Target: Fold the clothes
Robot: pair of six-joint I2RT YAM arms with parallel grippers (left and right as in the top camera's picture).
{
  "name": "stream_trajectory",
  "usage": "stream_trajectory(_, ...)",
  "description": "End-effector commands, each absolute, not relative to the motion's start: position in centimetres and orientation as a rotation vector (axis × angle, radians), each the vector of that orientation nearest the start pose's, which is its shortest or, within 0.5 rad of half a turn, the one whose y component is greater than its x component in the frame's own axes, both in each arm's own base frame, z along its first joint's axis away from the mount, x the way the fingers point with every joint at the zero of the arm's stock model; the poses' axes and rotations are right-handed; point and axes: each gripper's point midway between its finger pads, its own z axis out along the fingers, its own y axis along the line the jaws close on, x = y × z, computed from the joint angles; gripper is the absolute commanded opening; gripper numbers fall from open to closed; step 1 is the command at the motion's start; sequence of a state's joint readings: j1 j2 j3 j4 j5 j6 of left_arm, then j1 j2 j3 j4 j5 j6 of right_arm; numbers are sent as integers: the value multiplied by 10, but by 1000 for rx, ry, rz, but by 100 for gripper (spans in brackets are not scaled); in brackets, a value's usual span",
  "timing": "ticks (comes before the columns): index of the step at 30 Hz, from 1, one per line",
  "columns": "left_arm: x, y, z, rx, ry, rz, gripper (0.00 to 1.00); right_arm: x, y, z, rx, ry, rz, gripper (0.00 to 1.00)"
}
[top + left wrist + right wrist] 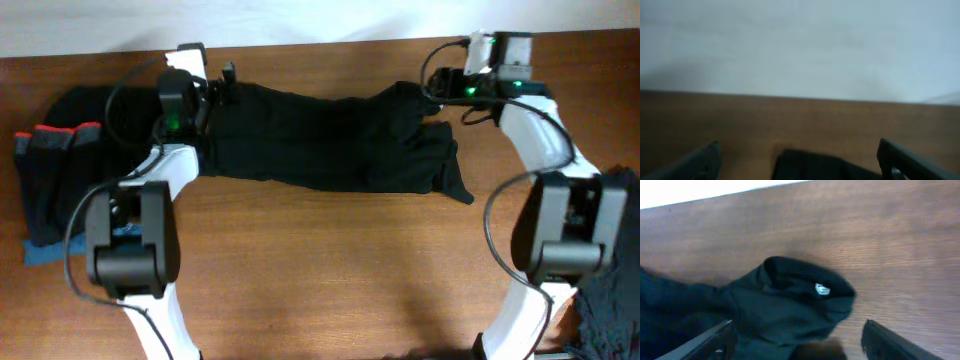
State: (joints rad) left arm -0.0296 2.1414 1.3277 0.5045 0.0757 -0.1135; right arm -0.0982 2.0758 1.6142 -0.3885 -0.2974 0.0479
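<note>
My right gripper lowers its open fingers to the left in the overhead view next, since the bunched cloth (790, 300) beside the white label lies below there.
A long plain black garment (320, 140) lies stretched across the far part of the wooden table. My left gripper (212, 95) is at its left end, open; in the left wrist view its jaws (800, 157) are spread with a black fabric edge (815, 165) between them. My right gripper (440, 88) is at the garment's right end, open. In the right wrist view its jaws (797, 335) straddle the bunched black cloth (790, 300), which bears a small white label (822, 289).
A pile of dark clothes with red-orange trim (55, 165) lies at the left, over something blue (40, 255). Another dark garment (605, 300) lies at the lower right corner. The table's far edge meets a white wall (320, 20).
</note>
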Motion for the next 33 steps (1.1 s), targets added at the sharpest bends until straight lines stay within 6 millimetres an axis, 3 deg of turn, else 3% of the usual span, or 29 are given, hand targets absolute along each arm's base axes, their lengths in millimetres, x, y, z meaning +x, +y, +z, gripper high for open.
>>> stream_trajectory(1, 613, -35, 104, 4, 1879, -198, 99, 564, 9, 92, 1, 2399, 360, 86)
stream_trajectory(8, 620, -35, 85, 7, 1845, -197, 99, 576, 9, 65, -2, 2389, 357, 87)
stream_trajectory(12, 621, -34, 74, 5, 1844, -194, 99, 578, 10, 63, -6, 2384, 357, 84)
stream_trajectory(16, 627, -36, 69, 9, 1821, -196, 99, 579, 10, 63, -7, 2378, 356, 75)
stream_trajectory(21, 634, -42, 66, 19, 1816, -204, 99, 578, 9, 61, -3, 2387, 351, 74)
stream_trajectory(27, 647, -47, 42, 18, 1954, -213, 99, 573, 10, 41, 61, 2434, 379, 75)
stream_trajectory(33, 659, -51, 56, 23, 1947, -218, 99, 569, 12, 29, 66, 2464, 392, 72)
